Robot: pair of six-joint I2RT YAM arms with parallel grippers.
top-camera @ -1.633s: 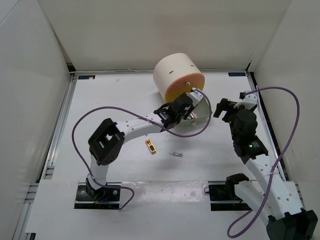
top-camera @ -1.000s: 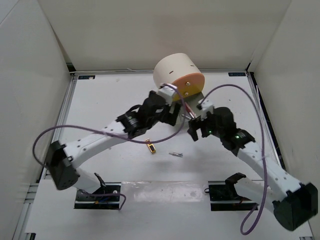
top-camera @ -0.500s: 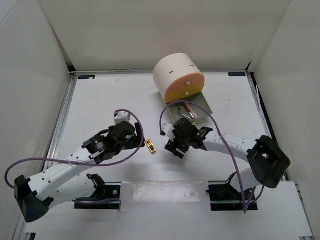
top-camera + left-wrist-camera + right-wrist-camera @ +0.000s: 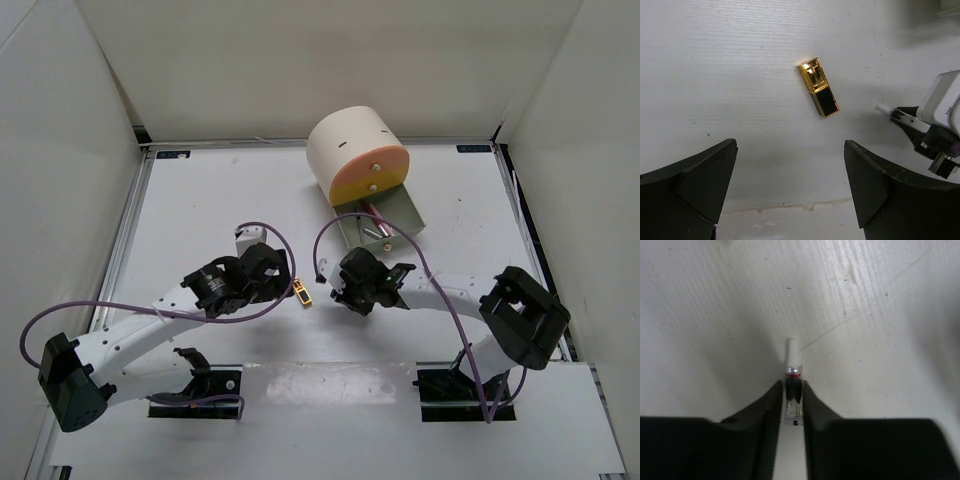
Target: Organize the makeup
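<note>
My left gripper moves to the right in the top view and down astride the lipstick's middle next, as the gold lipstick (image 4: 301,292) lies flat with bare table alongside.
A small gold lipstick (image 4: 301,292) (image 4: 818,87) lies flat on the white table between the two arms. My left gripper (image 4: 274,272) (image 4: 790,150) hovers just left of it, jaws wide open with only bare table between them. My right gripper (image 4: 346,291) (image 4: 793,387) is low on the table right of the lipstick. Its fingers press both sides of a thin gloss tube (image 4: 793,371) with a white cap and a red band. The tube's white tip (image 4: 883,109) shows at the right of the left wrist view.
A large cream cylindrical box (image 4: 350,145) with an orange front stands at the back. Its lower drawer (image 4: 408,212) is pulled out toward the arms, with a few small items inside. White walls enclose the table on three sides.
The right gripper's jaws have closed onto the gloss tube on the table. The left gripper has moved a long way from near the box, closer to the gold lipstick, and opened wider.
</note>
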